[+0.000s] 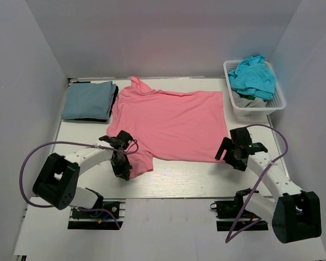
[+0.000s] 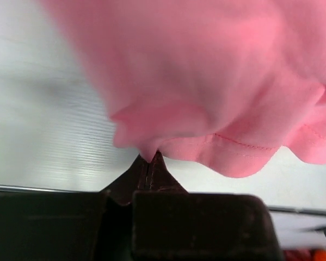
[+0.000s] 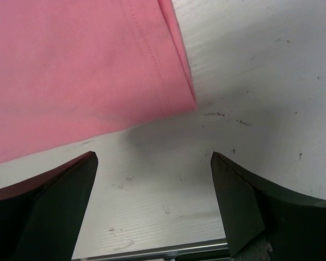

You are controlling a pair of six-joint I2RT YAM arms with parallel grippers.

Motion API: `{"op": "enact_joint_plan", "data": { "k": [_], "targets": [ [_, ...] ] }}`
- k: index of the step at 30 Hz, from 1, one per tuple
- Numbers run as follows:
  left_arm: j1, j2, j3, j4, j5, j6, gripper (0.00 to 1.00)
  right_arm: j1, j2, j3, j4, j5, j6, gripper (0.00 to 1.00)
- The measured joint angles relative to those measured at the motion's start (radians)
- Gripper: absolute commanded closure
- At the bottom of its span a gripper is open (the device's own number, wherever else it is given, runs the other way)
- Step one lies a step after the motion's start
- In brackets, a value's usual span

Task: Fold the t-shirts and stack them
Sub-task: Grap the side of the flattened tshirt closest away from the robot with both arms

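Note:
My right gripper isn't holding anything, and the t-shirt hem's near corner (image 1: pixel 221 160) (image 3: pixel 183 105) lies flat just beyond my fingers. Next, my right gripper will ease outward and down onto that corner and close.
A salmon-pink t-shirt (image 1: pixel 171 122) lies spread flat in the middle of the table. My left gripper (image 1: pixel 121 165) is shut on the shirt's near left sleeve; in the left wrist view the jaws pinch a fold of the pink cloth (image 2: pixel 152 136) at their tips. My right gripper (image 1: pixel 234 154) is open and empty, just off the shirt's near right corner (image 3: pixel 173 92). A folded grey-blue t-shirt (image 1: pixel 88 99) lies on a dark one at the far left. Teal (image 1: pixel 252 75) and grey (image 1: pixel 251 101) t-shirts are heaped in the basket.
A white lattice basket (image 1: pixel 279 100) stands at the far right corner. White walls enclose the table on three sides. Purple cables loop beside both arms. Bare white table (image 3: pixel 250 70) lies under the right gripper.

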Motion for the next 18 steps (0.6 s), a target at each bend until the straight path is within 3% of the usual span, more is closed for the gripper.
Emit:
{"op": "enact_joint_plan", "data": {
  "k": [5, 18],
  "targets": [
    [0.002, -0.059, -0.005, -0.047, -0.061, 0.002, 1.0, 0.0, 0.033, -0.029, 0.035, 0.021, 0.018, 0.11],
    [0.002, -0.131, -0.013, -0.08, -0.03, 0.015, 1.0, -0.002, 0.173, -0.024, 0.179, 0.051, 0.031, 0.11]
  ]
}}
